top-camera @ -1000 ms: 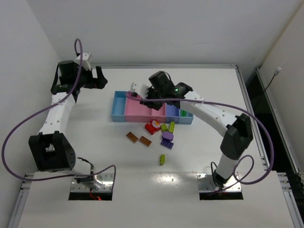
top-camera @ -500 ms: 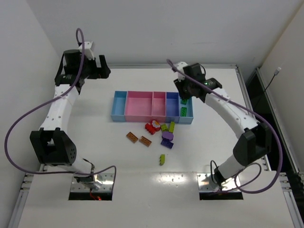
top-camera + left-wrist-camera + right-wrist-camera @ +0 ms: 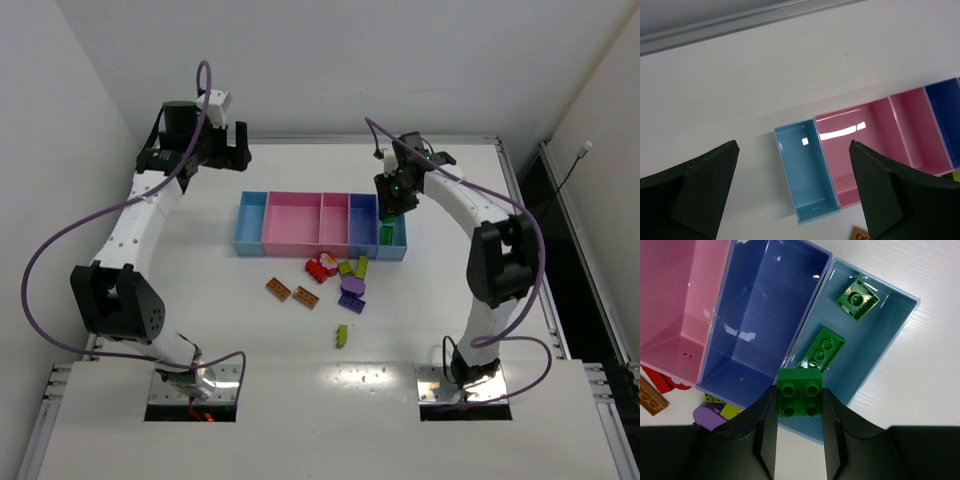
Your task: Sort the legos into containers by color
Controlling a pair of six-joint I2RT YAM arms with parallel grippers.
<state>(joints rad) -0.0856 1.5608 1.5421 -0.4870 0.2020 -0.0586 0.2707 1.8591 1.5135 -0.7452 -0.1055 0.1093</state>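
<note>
My empty left gripper needs to move back and down next, onto the brown brick farther from the purple legos, because that brick is unsorted, below and nearer my base.
The containers (image 3: pixel 250 240) are a joined row of bins: light blue at both ends, two pink ones and one blue-violet between. My right gripper (image 3: pixel 800 396) is shut on a green square brick (image 3: pixel 800 399) and hovers over the near edge of the right light blue bin (image 3: pixel 890 335). Two green legos (image 3: pixel 856 299) lie in that bin. The blue-violet bin (image 3: pixel 765 315) beside it holds nothing. Loose legos lie in front of the row: red (image 3: pixel 320 267), yellow-green (image 3: pixel 361 267), purple (image 3: pixel 352 290) and brown (image 3: pixel 278 289). My left gripper (image 3: pixel 792 145) is open, high above the left light blue bin (image 3: pixel 805 170).
One yellow-green brick (image 3: pixel 341 335) lies apart, nearer the arm bases. A metal rail (image 3: pixel 740 25) runs along the table's far edge. White walls stand at the left and back. Purple cables (image 3: pixel 60 250) loop beside the left arm.
My right arm has swung from above the pink bins to the right end bin, still holding the green brick. My left arm has shifted right along the back edge, still open.
</note>
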